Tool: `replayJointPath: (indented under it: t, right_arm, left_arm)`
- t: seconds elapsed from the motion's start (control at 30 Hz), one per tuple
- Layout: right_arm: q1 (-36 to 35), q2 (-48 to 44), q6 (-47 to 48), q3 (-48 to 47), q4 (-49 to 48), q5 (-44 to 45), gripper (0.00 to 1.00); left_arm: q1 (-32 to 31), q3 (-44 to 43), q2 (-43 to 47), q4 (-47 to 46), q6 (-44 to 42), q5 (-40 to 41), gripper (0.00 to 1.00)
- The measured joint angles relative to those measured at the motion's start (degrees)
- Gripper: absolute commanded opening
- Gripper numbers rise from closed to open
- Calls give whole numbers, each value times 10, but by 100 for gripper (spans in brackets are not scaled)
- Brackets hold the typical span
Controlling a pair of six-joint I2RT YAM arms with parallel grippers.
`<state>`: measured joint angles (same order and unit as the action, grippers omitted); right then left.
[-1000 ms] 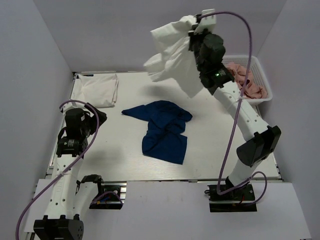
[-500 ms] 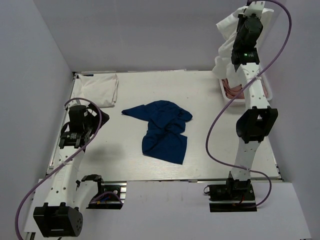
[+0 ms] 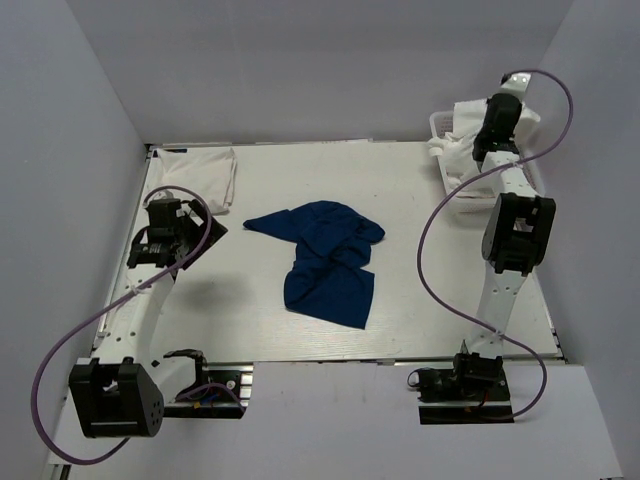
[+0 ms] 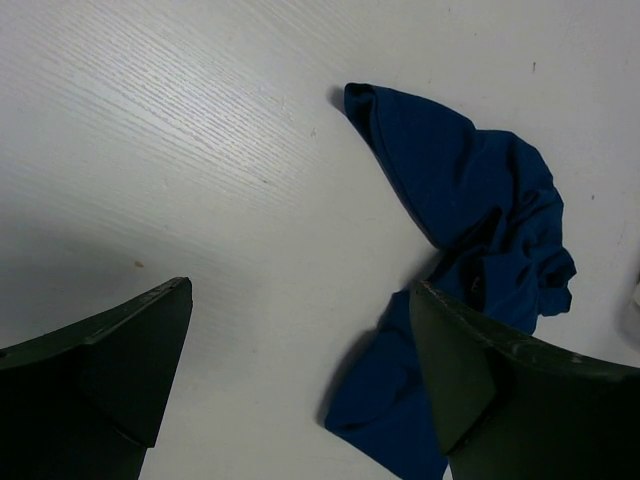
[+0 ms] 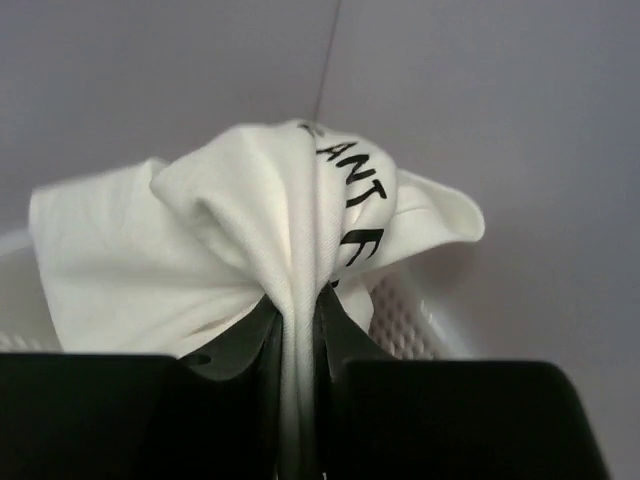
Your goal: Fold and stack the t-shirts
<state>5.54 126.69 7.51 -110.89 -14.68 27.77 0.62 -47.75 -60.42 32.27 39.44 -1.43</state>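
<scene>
My left gripper should next move across and down to the navy shirt's tip (image 3: 251, 224) (image 4: 364, 103). The tip sticks out alone below the gripper, to its right in the top view.
A crumpled navy blue t-shirt (image 3: 327, 262) lies in the middle of the table, and shows in the left wrist view (image 4: 470, 220) too. A folded white t-shirt (image 3: 200, 178) rests flat at the back left corner. My right gripper (image 3: 487, 128) is at the back right over the basket, shut on a bunched white t-shirt (image 3: 458, 135) with dark lettering (image 5: 230, 240); a pinch of cloth sits between the jaws of the gripper (image 5: 298, 300). My left gripper (image 3: 203, 236) hovers left of the navy shirt, open and holding nothing (image 4: 300, 288).
The white mesh basket (image 3: 436, 124) stands at the back right corner against the wall; its mesh wall (image 5: 405, 325) shows behind the held cloth. Grey walls enclose the table on three sides.
My right arm has swung the white t-shirt from high over the table's back to the right and down onto the basket. The left gripper has shifted slightly toward the back, still open.
</scene>
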Motion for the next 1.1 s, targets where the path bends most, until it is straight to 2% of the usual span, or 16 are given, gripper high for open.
replayJointPath:
  t: [0.03, 0.07, 0.1, 0.3, 0.43, 0.53, 0.63, 0.73, 0.83, 0.97, 1.1]
  right_arm:
    - [4, 1, -16, 19, 10, -5, 48]
    - [9, 1, -36, 37, 28, -12, 85]
    - [13, 2, -52, 46, 52, -23, 91]
    - [23, -15, -100, 0, 190, -100, 91]
    - [1, -119, -120, 17, 250, -195, 91]
    - [-49, -240, -130, 85, 244, -264, 91]
    - [-139, -363, -138, 197, 207, -325, 91]
    - [-231, -438, -147, 311, 191, -351, 91]
    - [-297, -450, -153, 393, 203, -350, 91]
    - [-384, -444, -157, 483, 266, -313, 91]
    - [-461, -476, -166, 585, 294, -300, 91]
  left_arm:
    - [0, -8, -10, 3, -3, -3, 99]
    - [0, -18, -18, 7, -5, -4, 99]
    - [0, -27, -24, 9, -7, -5, 99]
    - [0, -49, -30, -1, -13, -7, 99]
    - [0, -51, -50, -18, -15, -8, 99]
    - [-2, -61, -95, -38, -21, -13, 99]
    - [-6, -84, -165, -67, -37, -45, 99]
    - [-13, -108, -233, -92, -49, -71, 99]
    - [-27, -129, -299, -102, -62, -79, 97]
    - [-48, -158, -369, -103, -74, -77, 94]
    - [-70, -178, -419, -100, -80, -65, 84]
